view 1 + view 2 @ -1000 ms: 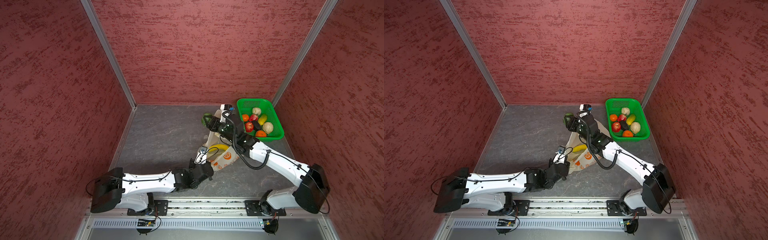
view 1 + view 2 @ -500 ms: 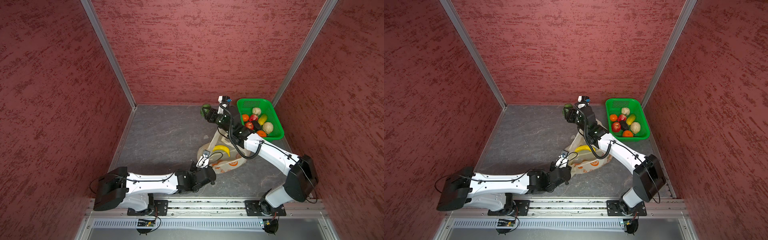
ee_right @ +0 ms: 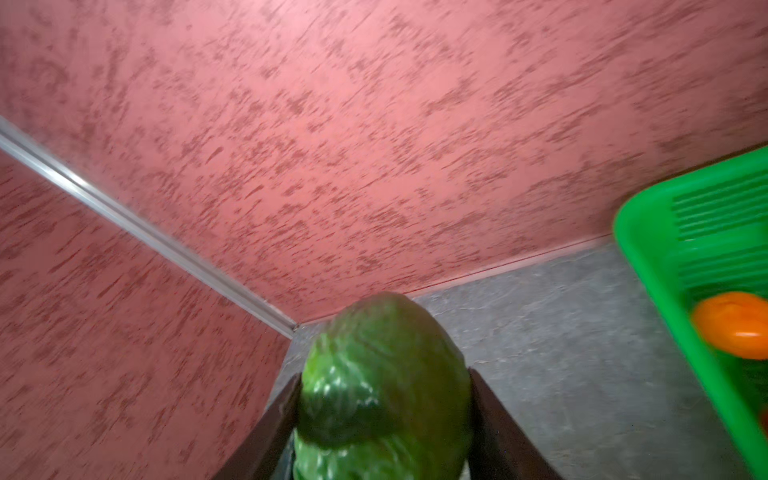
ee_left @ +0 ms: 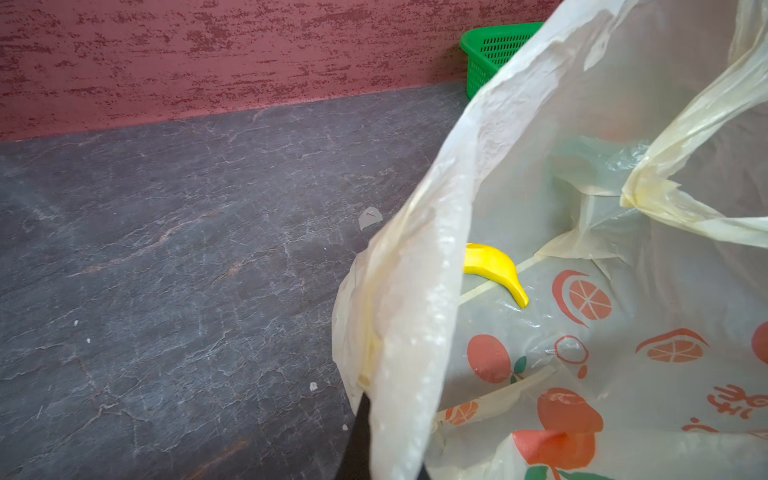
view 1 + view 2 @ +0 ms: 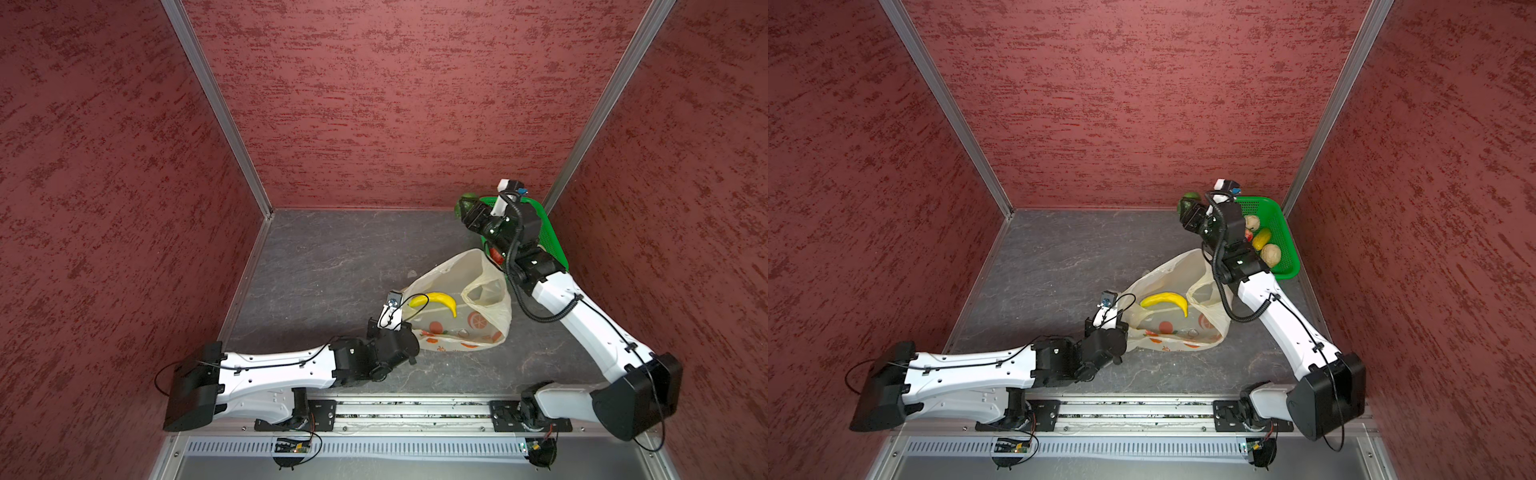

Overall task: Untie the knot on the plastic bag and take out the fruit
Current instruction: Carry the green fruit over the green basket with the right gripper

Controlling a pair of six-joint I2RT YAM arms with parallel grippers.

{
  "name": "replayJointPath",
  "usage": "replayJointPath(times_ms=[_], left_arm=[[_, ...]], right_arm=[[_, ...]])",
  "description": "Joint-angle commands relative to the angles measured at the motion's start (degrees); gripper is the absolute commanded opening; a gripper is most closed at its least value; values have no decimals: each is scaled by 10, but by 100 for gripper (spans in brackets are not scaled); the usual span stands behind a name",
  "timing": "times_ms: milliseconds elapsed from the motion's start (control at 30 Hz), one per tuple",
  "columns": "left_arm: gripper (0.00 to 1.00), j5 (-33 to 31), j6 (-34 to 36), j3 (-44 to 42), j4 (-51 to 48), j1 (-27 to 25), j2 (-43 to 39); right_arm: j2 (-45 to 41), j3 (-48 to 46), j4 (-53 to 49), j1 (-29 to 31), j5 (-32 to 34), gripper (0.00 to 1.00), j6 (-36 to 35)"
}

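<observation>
The fruit is still outside the rim, so my right gripper should carry it across and down and let go of it at the green basket's far end point(image 5: 1252, 206) point(image 3: 724, 268), which is beside and below the gripper.
The cream plastic bag point(image 5: 457, 328) point(image 5: 1183, 332), printed with orange fruit, lies slack on the grey floor with its mouth open and a handle loop point(image 4: 685, 166) loose. The knot is out of view. A yellow banana point(image 5: 436, 301) point(image 5: 1165, 300) point(image 4: 494, 266) lies inside. My left gripper point(image 5: 411, 331) point(image 4: 386, 457) is shut on the bag's near rim. My right gripper point(image 5: 466, 209) point(image 3: 384, 415) is shut on a green bumpy fruit point(image 5: 464, 203) point(image 5: 1187, 201) point(image 3: 382, 374), held in the air next to the basket's far left corner.
A green basket point(image 5: 550, 237) point(image 5: 1285, 232) point(image 3: 665, 257) stands in the back right corner with several fruits, among them a cream bumpy one point(image 5: 1271, 254) and an orange point(image 3: 735, 324). Red walls close the back and both sides. Small white scraps point(image 4: 370, 216) lie on the floor.
My right gripper has carried the green fruit up and to the right, toward the basket. The bag has sagged and spread flatter. The left gripper keeps its hold on the rim.
</observation>
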Motion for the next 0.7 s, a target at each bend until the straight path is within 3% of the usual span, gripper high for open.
replayJointPath(times_ms=[0, 200, 367, 667], left_arm=[[0, -12, -4, -10, -28, 6, -17], [0, -26, -7, -12, -63, 8, -49], [0, -39, -17, -17, -96, 14, -77], [0, -42, -18, -23, -104, 19, -103]], right_arm=[[10, -21, -47, -49, -28, 52, -13], [68, -10, -65, -129, -39, 52, -43], [166, 16, -59, -179, -40, 52, -54], [359, 174, -70, -210, -23, 52, -71]])
